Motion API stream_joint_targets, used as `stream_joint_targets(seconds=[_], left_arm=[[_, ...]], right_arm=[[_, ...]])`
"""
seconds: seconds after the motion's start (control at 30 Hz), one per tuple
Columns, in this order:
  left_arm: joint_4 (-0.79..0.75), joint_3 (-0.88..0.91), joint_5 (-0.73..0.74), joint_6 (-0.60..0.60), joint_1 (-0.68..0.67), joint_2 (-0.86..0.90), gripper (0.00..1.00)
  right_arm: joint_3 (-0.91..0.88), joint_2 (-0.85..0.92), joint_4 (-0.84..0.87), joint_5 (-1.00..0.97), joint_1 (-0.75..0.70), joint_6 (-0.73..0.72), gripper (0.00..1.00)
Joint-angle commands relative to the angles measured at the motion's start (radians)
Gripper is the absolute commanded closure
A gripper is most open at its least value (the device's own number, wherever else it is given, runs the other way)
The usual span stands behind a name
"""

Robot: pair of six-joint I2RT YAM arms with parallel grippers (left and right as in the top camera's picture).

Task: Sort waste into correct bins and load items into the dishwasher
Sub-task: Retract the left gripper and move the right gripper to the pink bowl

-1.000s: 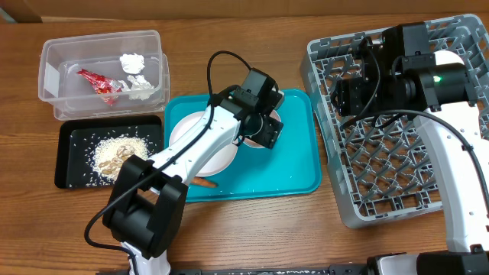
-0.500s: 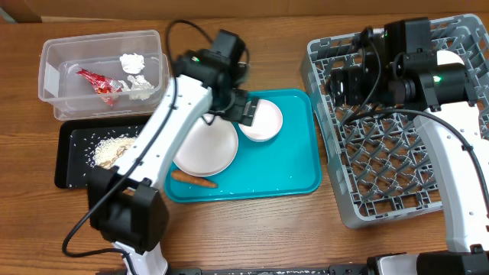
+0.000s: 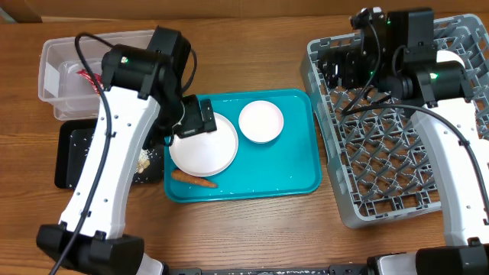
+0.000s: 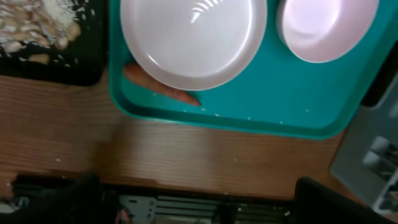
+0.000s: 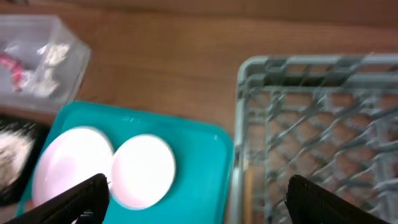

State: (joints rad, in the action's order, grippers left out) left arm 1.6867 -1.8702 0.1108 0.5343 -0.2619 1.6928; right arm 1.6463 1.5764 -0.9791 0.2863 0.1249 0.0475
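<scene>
My right gripper should next lower its open fingers astride the pink bowl's rack-side rim (image 3: pixel 282 120) (image 5: pixel 174 168), because the bowl's rim is below it and to its left in the overhead view.
On the teal tray (image 3: pixel 290 172) lie a white plate (image 3: pixel 206 151), a pink bowl (image 3: pixel 261 121) and an orange carrot (image 3: pixel 193 180) at the plate's front edge. My left gripper (image 3: pixel 195 119) hangs open over the plate's back left rim, holding nothing. In the left wrist view its gripper (image 4: pixel 199 205) looks down on the plate (image 4: pixel 194 37), bowl (image 4: pixel 326 28) and carrot (image 4: pixel 163 89). My right gripper (image 3: pixel 340 67) is open and empty above the back left corner of the grey dishwasher rack (image 3: pixel 382 164). The chopsticks are out of view.
The clear tub (image 3: pixel 59 65) at the back left holds a red wrapper (image 5: pixel 15 65) and a tissue (image 5: pixel 55 53); my left arm covers part of it. In front of it the black tray (image 3: pixel 72 156) holds food scraps (image 4: pixel 37 25). A white piece (image 3: pixel 448 57) sits in the rack's far corner.
My left arm has swung left and up from over the bowl to the plate's back rim, its jaws widening. The bowl now shows fully. The right gripper opened and shifted slightly back.
</scene>
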Motion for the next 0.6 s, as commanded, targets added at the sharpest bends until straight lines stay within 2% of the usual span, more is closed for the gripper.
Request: stream_joint_targets(seconds=[0.0,0.13,0.2,0.3,0.47,0.57], left_arm=[[-0.036,-0.015,0.052,0.042,-0.007,-0.036,0.0],[-0.116,-0.015,-0.143,0.049,0.001,-0.037,0.0],[-0.129,-0.015,-0.15,0.05,0.0,-0.035,0.0],[-0.13,-0.015,-0.14,0.05,0.0,-0.035,0.0],[-0.154,-0.015,-0.158,0.041,0.0,-0.035,0.0],[-0.153,-0.015,-0.164,0.041,0.0,-0.035,0.0]], right_arm=[[-0.013,0.016,-0.024,0.174,0.006,-0.023,0.07],[-0.031,0.046,-0.059,0.183,0.042,-0.037,0.07],[-0.032,0.068,-0.094,0.193,0.072,-0.102,0.07],[-0.032,0.103,-0.128,0.172,0.142,-0.108,0.07],[-0.032,0.202,-0.088,-0.031,0.253,-0.114,0.09],[-0.032,0.275,-0.089,-0.187,0.28,-0.215,0.11]])
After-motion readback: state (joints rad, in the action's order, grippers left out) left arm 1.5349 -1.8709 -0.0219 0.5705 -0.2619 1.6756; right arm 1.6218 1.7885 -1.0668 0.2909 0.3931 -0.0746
